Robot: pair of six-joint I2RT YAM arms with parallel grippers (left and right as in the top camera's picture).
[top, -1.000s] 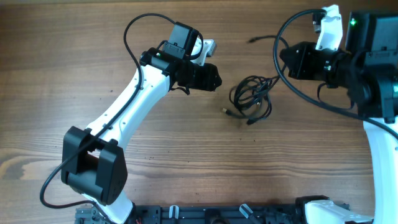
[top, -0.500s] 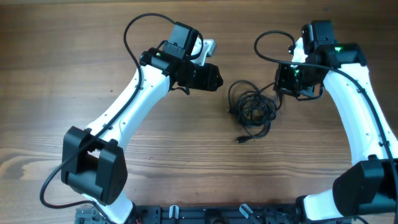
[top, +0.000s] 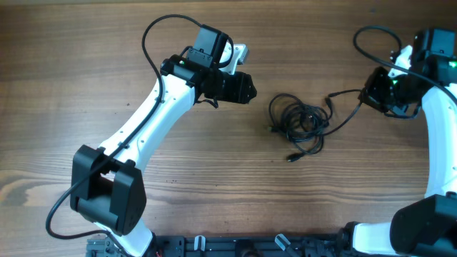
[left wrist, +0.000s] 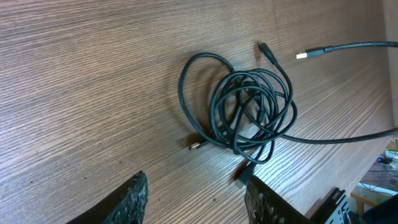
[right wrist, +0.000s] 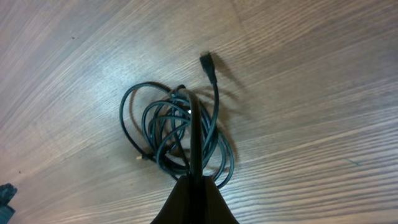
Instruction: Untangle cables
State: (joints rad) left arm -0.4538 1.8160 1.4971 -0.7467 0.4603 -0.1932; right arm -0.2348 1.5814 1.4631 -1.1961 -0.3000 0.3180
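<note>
My right gripper has the coil to its left in the overhead view, so next it needs to move that way to loosen the tight piece of cable and let go of it.
A tangle of dark cables lies coiled on the wooden table between the two arms. My right gripper is to the right of it, shut on one strand that runs taut from the coil. In the right wrist view the strand enters the closed gripper, with the coil and a black plug beyond. My left gripper is open and empty, left of the coil and above the table. In the left wrist view the gripper is apart from the coil.
A silver plug end sticks out from my right gripper, in the air. Another plug trails toward the front. The arms' own cables loop at the back and at the right. The arm mounts line the front edge.
My right gripper came down to the coil already holding a strand and has pulled it to the right. The coil shifted slightly right. The left arm has not moved.
</note>
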